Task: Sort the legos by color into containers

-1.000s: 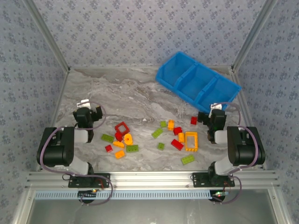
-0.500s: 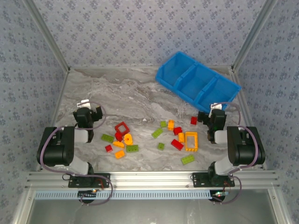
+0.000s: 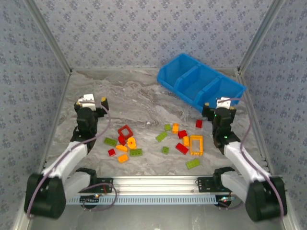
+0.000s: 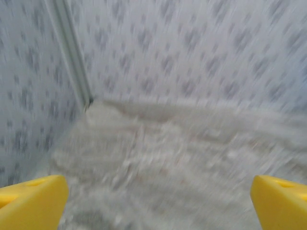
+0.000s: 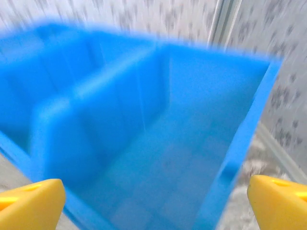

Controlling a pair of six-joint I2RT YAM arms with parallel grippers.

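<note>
Next, my right gripper will swing to the bin's end rim (image 3: 239,95) (image 5: 242,136) by the side and tilt its open fingertips down astride it, since bare marble outside leaves room.
The legos lie scattered on the marble table between the arms, among them a red frame (image 3: 125,131), an orange frame (image 3: 196,144), a red brick (image 3: 182,148) and a lime green brick (image 3: 193,163). The containers are three compartments of a blue bin (image 3: 192,81) at the back right, and they look empty. My left gripper (image 3: 94,101) is open over bare table at the left, its yellow fingertips (image 4: 31,201) wide apart. Open too, my right gripper (image 3: 218,106) hangs at the bin's near corner, and its wrist view looks blurrily into the bin (image 5: 120,120) between yellow fingertips (image 5: 280,201).
Patterned walls with metal corner posts (image 3: 48,33) close in the table on three sides. An aluminium rail (image 3: 153,184) runs along the near edge at the arm bases. Bare marble (image 4: 158,158) lies ahead of the left gripper.
Both arms have unfolded from their tucked pose and reached forward and up. The right gripper now stands against the bin's near corner. The bricks have not moved.
</note>
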